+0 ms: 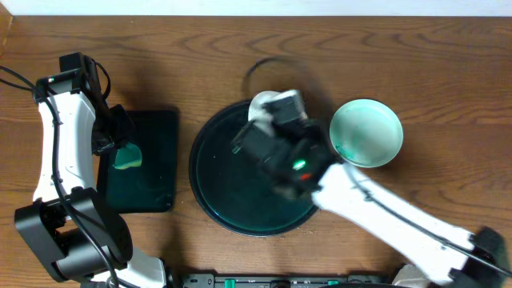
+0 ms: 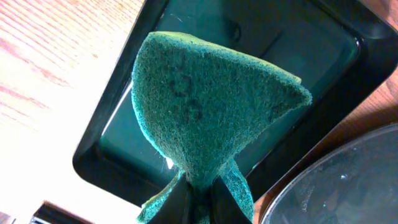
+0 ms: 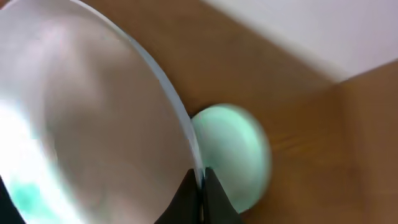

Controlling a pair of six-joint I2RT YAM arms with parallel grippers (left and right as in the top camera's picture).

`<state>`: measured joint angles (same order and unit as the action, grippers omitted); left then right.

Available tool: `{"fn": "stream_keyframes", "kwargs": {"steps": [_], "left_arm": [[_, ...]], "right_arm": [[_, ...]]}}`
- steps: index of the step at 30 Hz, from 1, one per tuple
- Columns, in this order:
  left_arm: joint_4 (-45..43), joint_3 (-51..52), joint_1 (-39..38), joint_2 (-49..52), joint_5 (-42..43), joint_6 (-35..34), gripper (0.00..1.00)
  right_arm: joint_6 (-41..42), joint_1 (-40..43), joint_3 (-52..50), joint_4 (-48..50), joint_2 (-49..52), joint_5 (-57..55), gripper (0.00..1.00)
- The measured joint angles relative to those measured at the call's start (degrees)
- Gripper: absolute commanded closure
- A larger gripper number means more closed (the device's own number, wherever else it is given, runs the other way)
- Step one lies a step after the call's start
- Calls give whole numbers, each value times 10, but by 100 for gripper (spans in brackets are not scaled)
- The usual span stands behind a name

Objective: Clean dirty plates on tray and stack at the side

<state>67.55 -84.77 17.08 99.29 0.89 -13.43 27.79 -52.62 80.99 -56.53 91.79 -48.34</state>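
Note:
The right gripper swings off the tray next, then lowers its plate onto the pale green plate on the tabletop beside the round tray (image 1: 220, 188).
My right gripper (image 3: 200, 186) is shut on the rim of a white plate (image 3: 87, 118), which it holds tilted above the far part of the round black tray (image 1: 220, 188). In the overhead view this plate (image 1: 262, 105) shows only partly behind the right wrist. A pale green plate (image 1: 366, 132) lies on the table right of the tray and also shows in the right wrist view (image 3: 233, 155); I cannot tell how many plates are stacked there. My left gripper (image 2: 199, 200) is shut on a green sponge (image 2: 205, 106), held above the rectangular tray.
A small rectangular black tray (image 1: 156, 172) lies left of the round tray and also shows in the left wrist view (image 2: 336, 43). The round tray's rim (image 2: 336, 180) shows at that view's lower right. A dark cable (image 1: 260, 64) loops behind the round tray.

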Motion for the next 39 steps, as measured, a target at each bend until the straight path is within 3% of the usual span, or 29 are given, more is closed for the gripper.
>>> {"fn": "stream_keyframes", "kwargs": {"steps": [6,12,18,22,23,27,33,38,39], "left_arm": [[0,0,0,0,-1,2,93],[0,0,0,0,-7,4,93],[0,0,0,0,-9,24,93],[-11,0,0,0,-11,47,93],[-15,0,0,0,-11,53,93],[-27,0,0,0,-11,75,93],[-28,0,0,0,-11,102,93],[-38,16,0,0,-12,125,92],[-45,26,0,0,-12,130,87]], "right_arm": [[18,199,1,-26,-60,219,99],[15,382,-25,-39,-60,310,99],[-22,500,-138,79,-59,357,99],[-38,524,-207,162,-59,380,99],[-40,525,-223,183,-56,384,97],[-51,529,-254,223,-33,399,58],[-73,529,-222,172,-28,438,30],[-108,527,-104,95,-28,502,23],[-117,523,-78,85,-28,517,23]]}}
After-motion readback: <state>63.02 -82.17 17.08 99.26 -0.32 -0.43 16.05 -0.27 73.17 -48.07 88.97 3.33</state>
